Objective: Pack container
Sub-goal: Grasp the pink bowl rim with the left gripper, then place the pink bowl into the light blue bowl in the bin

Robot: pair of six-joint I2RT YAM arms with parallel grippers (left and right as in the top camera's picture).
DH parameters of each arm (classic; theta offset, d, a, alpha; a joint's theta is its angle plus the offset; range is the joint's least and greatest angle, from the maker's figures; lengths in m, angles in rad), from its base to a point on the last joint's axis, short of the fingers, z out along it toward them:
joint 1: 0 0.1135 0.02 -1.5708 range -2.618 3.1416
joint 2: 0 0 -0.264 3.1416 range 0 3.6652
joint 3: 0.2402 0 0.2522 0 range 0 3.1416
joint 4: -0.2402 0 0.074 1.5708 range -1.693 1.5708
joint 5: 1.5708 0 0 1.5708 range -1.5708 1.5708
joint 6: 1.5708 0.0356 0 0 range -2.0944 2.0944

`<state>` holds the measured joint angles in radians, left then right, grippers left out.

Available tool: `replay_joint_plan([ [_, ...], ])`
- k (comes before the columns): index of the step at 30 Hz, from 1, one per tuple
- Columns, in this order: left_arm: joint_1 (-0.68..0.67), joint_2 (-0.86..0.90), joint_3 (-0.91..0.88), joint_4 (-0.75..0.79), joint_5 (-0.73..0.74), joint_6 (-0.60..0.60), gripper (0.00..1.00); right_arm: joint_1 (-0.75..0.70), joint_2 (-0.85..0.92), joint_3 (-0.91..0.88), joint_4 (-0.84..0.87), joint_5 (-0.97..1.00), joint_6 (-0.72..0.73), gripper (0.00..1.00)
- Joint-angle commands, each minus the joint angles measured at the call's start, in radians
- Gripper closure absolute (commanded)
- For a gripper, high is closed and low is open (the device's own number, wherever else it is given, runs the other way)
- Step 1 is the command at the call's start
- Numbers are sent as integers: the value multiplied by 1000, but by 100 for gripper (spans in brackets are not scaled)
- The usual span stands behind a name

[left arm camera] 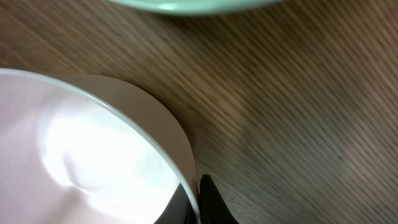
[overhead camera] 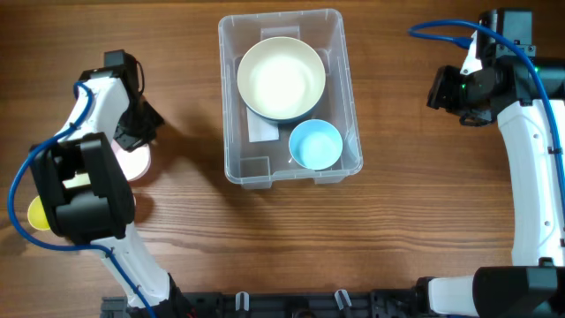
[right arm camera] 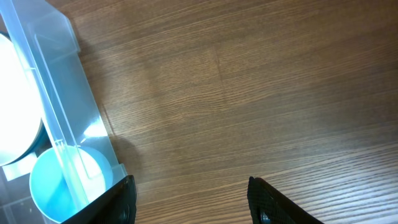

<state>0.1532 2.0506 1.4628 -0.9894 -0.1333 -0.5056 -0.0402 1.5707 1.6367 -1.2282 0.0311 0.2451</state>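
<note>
The left gripper lifts the pink bowl to the right in the overhead view next, then lowers it into the blue bowl (overhead camera: 315,144), which stands empty in the container (overhead camera: 231,97).
The clear container (overhead camera: 231,97) stands at the top middle of the table. It holds a large cream bowl (overhead camera: 281,78) and a small blue bowl (overhead camera: 315,144). My left gripper (overhead camera: 134,137) is at the far left, over a pink bowl (overhead camera: 137,164). In the left wrist view its fingers (left arm camera: 194,200) sit on either side of the pink bowl's rim (left arm camera: 93,155), shut on it. My right gripper (overhead camera: 436,88) is open and empty over bare table to the right of the container (right arm camera: 56,74); its fingers (right arm camera: 189,186) stand wide apart.
A yellow bowl (overhead camera: 35,212) lies at the left edge, mostly hidden under my left arm. A pale green rim (left arm camera: 186,5) shows at the top of the left wrist view. The blue bowl also shows in the right wrist view (right arm camera: 53,186).
</note>
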Motion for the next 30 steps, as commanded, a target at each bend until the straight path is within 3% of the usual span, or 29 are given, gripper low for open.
replay_joint_plan([
  [1,-80,-55,9,2,36,6,96,0,-6,-8,0,7,-7,42],
  [10,-360,-342,188,-62,62,-5,96,0,-6,-8,-4,6,-6,42],
  [15,-566,-436,261,-55,69,-153,96,1,-6,-8,-4,6,-5,42],
  [22,-846,-284,260,52,69,-333,96,0,-6,-8,-18,-5,-6,41],
  [30,-932,-90,260,107,81,-397,96,0,-6,-8,-19,-5,-5,41],
])
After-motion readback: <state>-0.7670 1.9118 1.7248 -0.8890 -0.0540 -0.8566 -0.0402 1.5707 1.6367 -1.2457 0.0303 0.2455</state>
